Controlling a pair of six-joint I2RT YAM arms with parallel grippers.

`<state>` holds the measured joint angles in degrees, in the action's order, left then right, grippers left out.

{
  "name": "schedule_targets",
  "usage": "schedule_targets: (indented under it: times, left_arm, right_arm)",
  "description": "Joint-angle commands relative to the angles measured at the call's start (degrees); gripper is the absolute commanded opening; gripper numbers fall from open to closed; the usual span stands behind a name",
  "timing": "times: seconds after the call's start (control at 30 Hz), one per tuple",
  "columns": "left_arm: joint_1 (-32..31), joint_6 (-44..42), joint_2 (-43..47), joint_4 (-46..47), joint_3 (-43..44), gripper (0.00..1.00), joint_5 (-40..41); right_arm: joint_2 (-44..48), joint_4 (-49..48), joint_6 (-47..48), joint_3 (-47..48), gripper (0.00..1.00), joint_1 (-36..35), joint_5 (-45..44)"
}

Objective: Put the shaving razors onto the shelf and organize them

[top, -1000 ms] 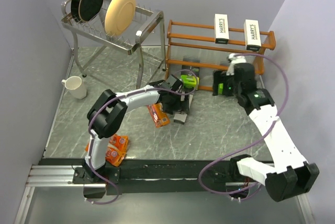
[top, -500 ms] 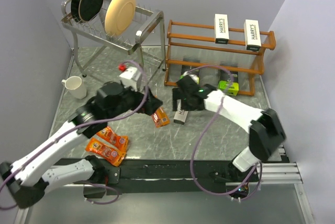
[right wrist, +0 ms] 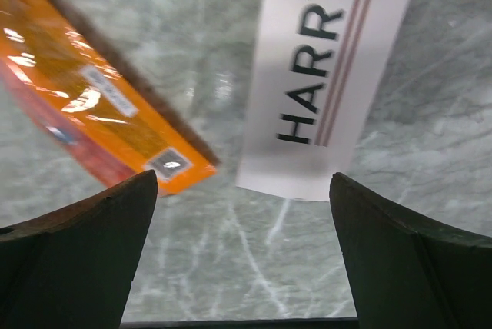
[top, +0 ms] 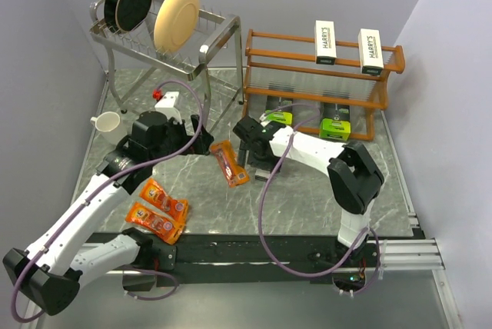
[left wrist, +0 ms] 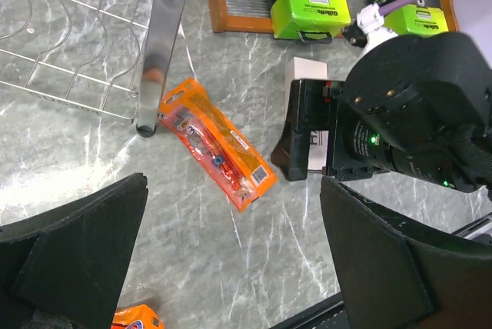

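The near end of the loose HARRY'S box is still below the open fingers of my right gripper. My right gripper will next go down over that end and close across the box's narrow width.
On the floor a flat orange razor pack (top: 231, 162) (left wrist: 219, 144) (right wrist: 92, 91) lies loose beside a white HARRY'S box (left wrist: 306, 110) (right wrist: 330, 68). My right gripper (top: 250, 143) (right wrist: 242, 267) hangs open just above that box's end, holding nothing. Left of the orange pack, my left gripper (top: 201, 138) (left wrist: 234, 260) is open and empty. The orange-brown shelf (top: 265, 56) carries two HARRY'S boxes (top: 327, 42) on its top tier. Two black-and-green packs (top: 336, 125) (left wrist: 307, 6) sit on its bottom tier. Two more orange packs (top: 157, 210) lie near the front left.
A silver rack (top: 219, 25) with two plates stands at the back left; one of its legs (left wrist: 157, 52) comes down close to the orange pack. A white mug (top: 108, 123) sits by the left wall. A black rail (top: 254, 246) runs along the front edge.
My right gripper has swung left from the shelf's bottom tier to above the white box. My left gripper has drawn back to the left, leaving the orange pack lying free.
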<state>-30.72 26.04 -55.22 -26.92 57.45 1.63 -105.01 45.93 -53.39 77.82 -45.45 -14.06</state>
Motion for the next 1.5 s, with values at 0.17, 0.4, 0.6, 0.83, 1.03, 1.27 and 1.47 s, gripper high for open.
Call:
schedule_targets:
  times: [0.17, 0.4, 0.6, 0.83, 1.03, 1.27, 1.47]
  left_arm:
    - [0.66, 0.24, 0.64, 2.31, 1.61, 1.0, -1.1]
    - [0.57, 1.64, 0.47, 2.75, 0.21, 0.99, -2.33]
    - [0.84, 2.43, 0.82, 2.49, -0.67, 0.99, -2.68]
    - [1.98, 1.82, 1.43, 1.25, -1.11, 0.99, -2.95]
    - [2.51, 2.26, 0.64, 3.27, -1.29, 0.99, -2.86]
    - [2.59, 1.73, 2.31, 5.38, -2.34, 1.0, -2.16]
    - [2.68, 1.38, 5.3, 6.88, -5.06, 0.99, -1.98]
  right_arm:
    - [-1.42, 1.18, -1.02, 1.28, 1.0, 3.08, -3.78]
    - [-0.54, -0.67, 1.35, 1.1, 1.0, 4.32, -3.25]
    - [-3.44, -0.76, 0.39, -0.13, 0.99, 4.49, -2.37]
    - [-6.52, 1.0, -2.78, 1.72, 0.84, 5.02, -4.83]
    - [-6.09, -0.23, 3.7, 2.42, 0.7, 5.02, -5.8]
    - [7.7, -4.88, 17.95, -3.28, 0.39, 2.21, -0.45]
    - [19.48, -4.71, 31.05, 0.83, 0.36, -0.43, 0.71]
